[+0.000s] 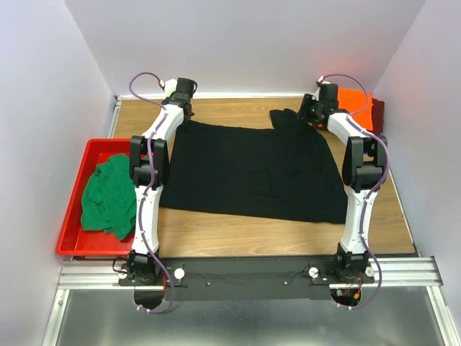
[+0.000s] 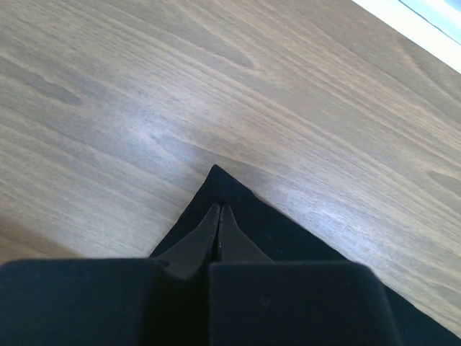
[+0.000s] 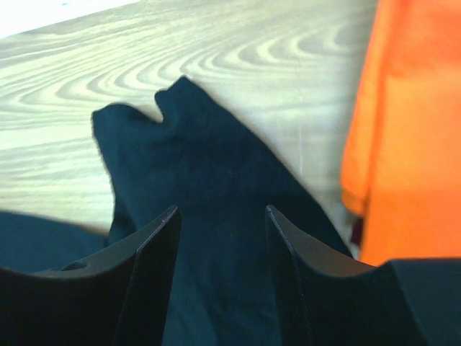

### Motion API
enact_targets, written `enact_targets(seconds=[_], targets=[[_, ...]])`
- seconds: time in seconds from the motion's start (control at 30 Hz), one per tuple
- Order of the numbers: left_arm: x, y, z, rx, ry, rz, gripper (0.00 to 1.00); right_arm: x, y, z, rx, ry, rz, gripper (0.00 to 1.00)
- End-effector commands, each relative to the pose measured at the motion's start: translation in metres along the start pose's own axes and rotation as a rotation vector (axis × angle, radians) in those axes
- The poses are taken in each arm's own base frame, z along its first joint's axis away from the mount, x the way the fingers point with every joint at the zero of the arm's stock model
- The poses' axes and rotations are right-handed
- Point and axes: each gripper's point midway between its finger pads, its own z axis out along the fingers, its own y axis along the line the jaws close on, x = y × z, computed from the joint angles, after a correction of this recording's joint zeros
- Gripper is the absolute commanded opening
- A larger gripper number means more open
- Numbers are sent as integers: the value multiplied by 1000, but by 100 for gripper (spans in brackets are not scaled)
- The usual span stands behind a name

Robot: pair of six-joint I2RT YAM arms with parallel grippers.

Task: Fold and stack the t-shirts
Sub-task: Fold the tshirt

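The right gripper needs to move down and toward the orange t-shirt (image 3: pixel 403 144), onto the black sleeve's edge (image 3: pixel 282 173) beside it, because that edge lies beyond the gap between the open fingers.
A black t-shirt (image 1: pixel 252 169) lies spread flat across the middle of the table. My left gripper (image 1: pixel 186 108) is at its back left corner, and in the left wrist view the gripper (image 2: pixel 219 209) is shut on that pointed corner (image 2: pixel 216 180). My right gripper (image 1: pixel 310 112) hangs over the shirt's back right sleeve; it stands open (image 3: pixel 222 210) with the black sleeve (image 3: pixel 209 166) below the gap. A folded orange t-shirt (image 1: pixel 356 104) (image 3: pixel 403 144) sits on a maroon t-shirt (image 1: pixel 379 112) at the back right. The green t-shirt (image 1: pixel 108 194) lies crumpled in the tray.
A red plastic tray (image 1: pixel 72 216) stands at the left table edge beside the left arm. Walls close in the table on the left, back and right. Bare wood (image 1: pixel 245 234) shows in front of the black shirt.
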Motion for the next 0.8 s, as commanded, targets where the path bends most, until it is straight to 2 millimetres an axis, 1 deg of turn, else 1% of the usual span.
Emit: enact_targets(seconds=[0.0,0.1,0.17,0.2,0.23,0.37,0.5,0.57,0.67,0.7,0.77], targets=[[-14,0,-12,24,-29,-3,0,-3,-7,21,99,-18,-108,57],[-10,1,-12,28,-24,0,0,-3,-18,27,188,-25,-155,57],[-10,0,-13,33,-26,0,0,-2,-28,33,229,-25,-168,57],[-11,0,-13,35,-26,-1,0,-5,-29,34,237,-30,-174,57],[-10,1,-13,35,-24,1,0,1,-33,38,253,-15,-186,57],[-8,3,-13,29,-25,4,0,12,-44,44,292,15,-199,57],[-6,4,-12,31,-23,4,0,21,-50,48,311,36,-198,57],[-6,4,-12,32,-24,4,0,28,-49,52,298,53,-192,56],[-7,3,-12,36,-26,5,0,35,-44,55,263,71,-174,48],[-7,2,-11,36,-28,6,0,39,-41,56,241,80,-159,41],[-6,2,-10,36,-25,9,0,40,-37,55,226,85,-145,34]])
